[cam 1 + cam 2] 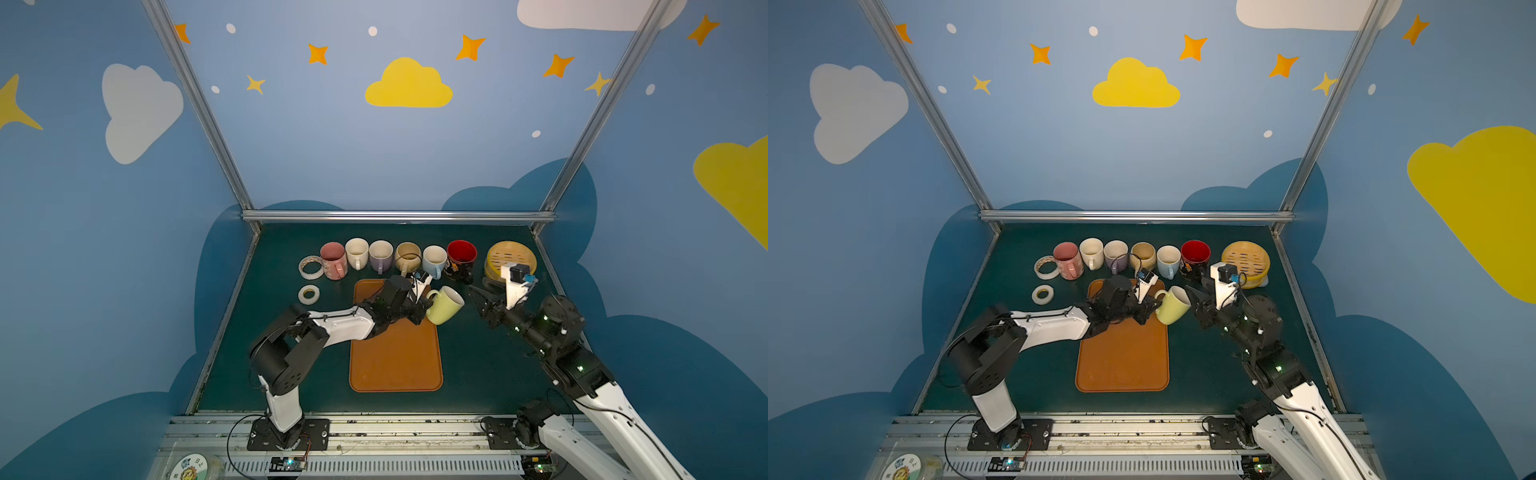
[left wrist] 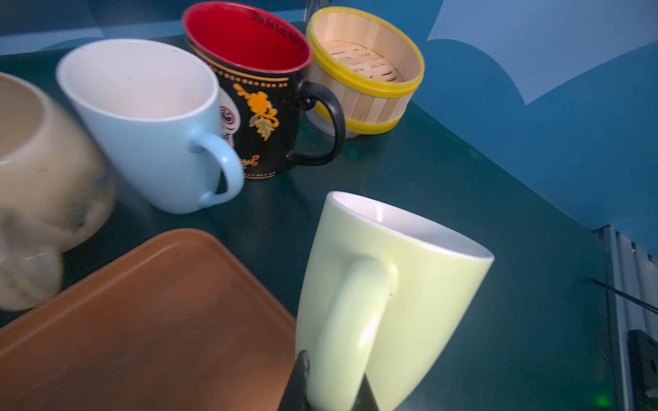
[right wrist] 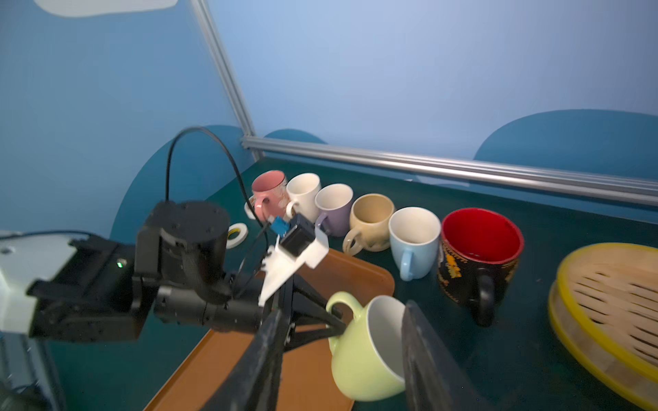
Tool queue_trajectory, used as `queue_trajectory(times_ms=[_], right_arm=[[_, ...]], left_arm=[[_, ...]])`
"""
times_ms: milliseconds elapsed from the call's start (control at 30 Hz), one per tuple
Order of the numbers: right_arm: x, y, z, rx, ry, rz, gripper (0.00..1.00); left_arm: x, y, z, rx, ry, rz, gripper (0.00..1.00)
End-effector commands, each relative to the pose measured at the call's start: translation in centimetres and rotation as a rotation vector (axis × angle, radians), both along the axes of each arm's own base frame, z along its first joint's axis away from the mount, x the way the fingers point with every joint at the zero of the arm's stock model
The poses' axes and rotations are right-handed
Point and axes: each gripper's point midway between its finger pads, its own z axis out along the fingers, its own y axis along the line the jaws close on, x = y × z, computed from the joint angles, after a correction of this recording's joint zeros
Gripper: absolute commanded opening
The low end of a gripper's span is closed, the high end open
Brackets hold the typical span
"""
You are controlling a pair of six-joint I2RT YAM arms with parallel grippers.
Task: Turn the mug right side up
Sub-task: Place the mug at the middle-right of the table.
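The bare table by the red-and-black mug is to the right of my left gripper and below it. My left gripper will move right past the tray, go down and let go of the handle.
The light green mug hangs tilted over the far right corner of the orange tray, its white inside facing up and to the right. My left gripper is shut on the mug's handle, one finger on each side of it. My right gripper is open, just right of the mug's rim. In the right wrist view the mug shows between its spread fingers. Whether the mug's base touches the table is hidden.
Several upright mugs line the back, from pink to red-and-black. A bamboo steamer stands at the back right. Two tape rolls lie at the left. The green table is walled by metal rails.
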Motion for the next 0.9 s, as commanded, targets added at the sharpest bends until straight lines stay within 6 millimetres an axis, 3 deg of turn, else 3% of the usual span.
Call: queue_trajectory(times_ms=[0, 200, 367, 600, 867], right_arm=[[-0.3, -2.8, 1.7, 0.085, -0.049, -0.138, 0.48], [-2.3, -4.4, 2.0, 0.111, -0.097, -0.162, 0.5], [-2.8, -4.8, 2.0, 0.113, -0.119, -0.166, 0.5], [-3.2, -5.0, 2.5, 0.127, -0.161, -0.165, 0.52], [-3.2, -5.1, 2.4, 0.138, -0.164, -0.171, 0.53]], left_arm=[[2.0, -3.7, 5.9, -0.237, -0.191, 0.009, 0.03], [3.9, -5.7, 5.6, -0.372, -0.249, 0.077, 0.03], [4.1, -8.1, 4.6, -0.389, -0.279, 0.06, 0.03], [4.0, -9.6, 1.1, -0.34, -0.282, 0.072, 0.04], [3.4, -9.7, -0.8, -0.281, -0.264, 0.091, 0.38]])
